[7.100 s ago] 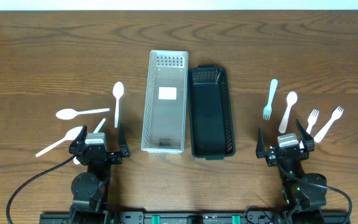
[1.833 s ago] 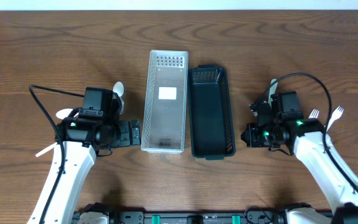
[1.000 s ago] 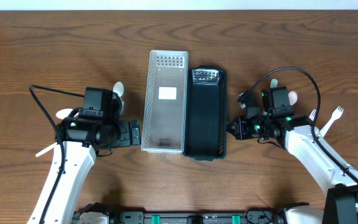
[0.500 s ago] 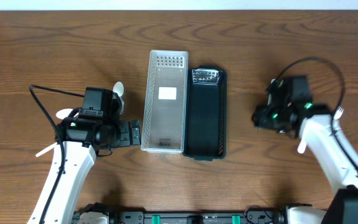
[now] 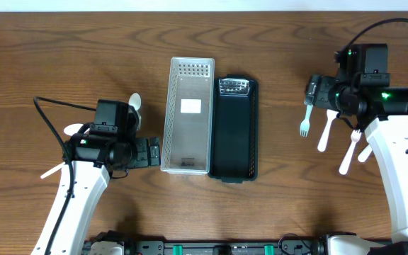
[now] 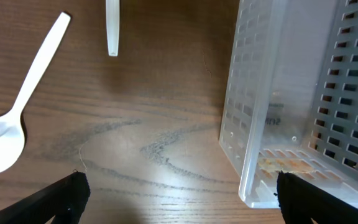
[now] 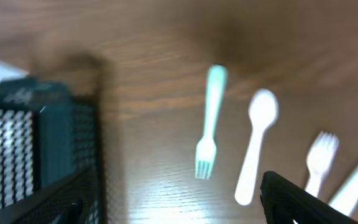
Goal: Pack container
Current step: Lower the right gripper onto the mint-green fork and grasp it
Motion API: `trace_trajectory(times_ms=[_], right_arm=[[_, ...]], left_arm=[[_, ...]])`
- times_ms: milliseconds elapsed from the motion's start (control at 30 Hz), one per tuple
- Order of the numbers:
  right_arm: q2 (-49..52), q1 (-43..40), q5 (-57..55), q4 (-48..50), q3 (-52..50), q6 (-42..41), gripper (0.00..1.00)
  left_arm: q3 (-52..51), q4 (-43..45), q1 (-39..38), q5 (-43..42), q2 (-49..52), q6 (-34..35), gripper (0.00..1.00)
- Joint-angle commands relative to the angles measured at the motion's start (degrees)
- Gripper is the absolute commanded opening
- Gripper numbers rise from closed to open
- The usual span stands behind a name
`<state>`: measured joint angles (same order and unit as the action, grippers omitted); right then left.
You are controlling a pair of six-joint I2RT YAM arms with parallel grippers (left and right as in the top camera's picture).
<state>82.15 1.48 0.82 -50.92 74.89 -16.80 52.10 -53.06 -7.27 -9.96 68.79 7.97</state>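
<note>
I will next lower my open right gripper so that its fingers are on both sides of that handle [image 5: 308,112] of the pale green fork nearest the black container [image 5: 234,127], because the table around the handle is bare.
A clear plastic container [image 5: 188,115] lies in the middle, with a black mesh container [image 5: 234,127] touching its right side; both are empty. White spoons [image 5: 73,130] lie at the left, and a fork [image 5: 305,120], a spoon [image 5: 324,134] and more forks [image 5: 349,152] lie at the right. My left gripper [image 5: 151,151] is open and empty beside the clear container's near left corner [image 6: 291,93], with a spoon [image 6: 11,124] to its left. My right gripper [image 5: 314,93] is open and empty above the fork [image 7: 209,124] and spoon [image 7: 257,143]. The black container [image 7: 36,143] is at its left.
A spoon [image 5: 134,106] is partly hidden behind my left arm. Another spoon [image 5: 52,171] lies at the near left. Cables trail from both arms. Bare wooden table surrounds the containers.
The black container has slid left against the clear one. My right arm has since pulled away and swung to the far right, over the cutlery. The left arm has moved in beside the clear container.
</note>
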Motion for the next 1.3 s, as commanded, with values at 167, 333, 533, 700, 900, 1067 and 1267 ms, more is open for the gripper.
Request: trace_trajectory(times_ms=[167, 333, 533, 700, 900, 1067, 1267], right_arm=[[6.4, 2.1, -10.5, 1.5, 0.3, -11.5, 0.89], [15.3, 2.3, -8.7, 3.8, 0.3, -11.4, 0.93], [24.3, 2.3, -7.0, 5.6, 0.3, -10.9, 0.94], [28.7, 2.3, -5.9, 7.6, 0.3, -9.2, 0.95], [32.4, 2.1, -4.4, 9.3, 0.3, -9.0, 0.95], [34.1, 1.5, -3.4, 10.3, 0.3, -9.1, 0.95], [34.6, 0.1, -3.3, 10.9, 0.3, -9.1, 0.92]], left_arm=[[0.7, -2.0, 0.2, 0.1, 0.0, 0.7, 0.98], [0.7, -2.0, 0.2, 0.1, 0.0, 0.7, 0.98], [0.7, -1.9, 0.2, 0.1, 0.0, 0.7, 0.98], [0.7, -1.9, 0.2, 0.1, 0.0, 0.7, 0.98], [0.7, -1.9, 0.2, 0.1, 0.0, 0.7, 0.98], [0.7, -2.0, 0.2, 0.1, 0.0, 0.7, 0.98], [0.7, -2.0, 0.2, 0.1, 0.0, 0.7, 0.98]])
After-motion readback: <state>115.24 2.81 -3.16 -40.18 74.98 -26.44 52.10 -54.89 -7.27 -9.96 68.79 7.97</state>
